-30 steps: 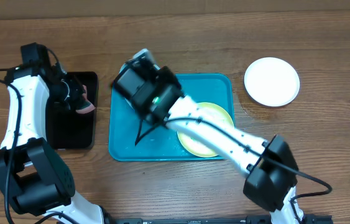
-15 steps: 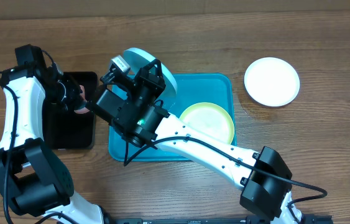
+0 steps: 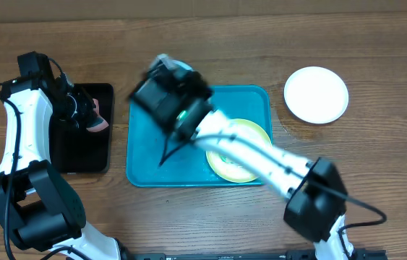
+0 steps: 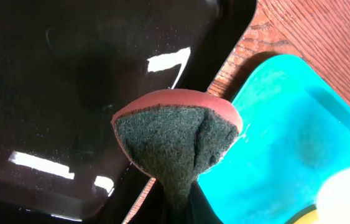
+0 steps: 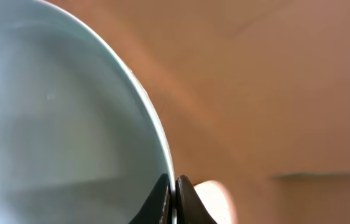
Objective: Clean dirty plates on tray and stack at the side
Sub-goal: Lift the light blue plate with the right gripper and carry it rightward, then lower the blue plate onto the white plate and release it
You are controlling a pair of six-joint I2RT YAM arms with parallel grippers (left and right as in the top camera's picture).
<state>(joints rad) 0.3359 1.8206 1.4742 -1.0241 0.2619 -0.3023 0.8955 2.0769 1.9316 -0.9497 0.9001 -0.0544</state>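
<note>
My right gripper needs to swing to the right in the overhead view. Then it should go down and put the tilted plate flat on the white plate (image 3: pixel 316 94) off the tray (image 3: pixel 145 162).
My right gripper (image 5: pixel 174 200) is shut on the rim of the pale cyan plate (image 5: pixel 56 124) and holds it tilted in the air. In the overhead view only a blurred edge of that plate (image 3: pixel 179 70) shows past the right wrist, over the far left corner of the turquoise tray (image 3: pixel 145 162). The yellow-green rimmed plate (image 3: pixel 259 136) lies in the tray's right half. The white plate (image 3: pixel 316 94) lies on the table at the right. My left gripper (image 4: pixel 175 213) is shut on a pink sponge with a dark green pad (image 4: pixel 175 140), above the black tray.
The black tray (image 3: pixel 80 152) lies left of the turquoise tray; it also shows in the left wrist view (image 4: pixel 69 74), next to the turquoise tray (image 4: pixel 286 137). My right arm (image 3: pixel 261 155) reaches across the yellow-green plate.
Half a second ago the right gripper held the cyan plate over the turquoise tray's far left corner. It has moved only a little, still over the tray. The left gripper has stayed put.
</note>
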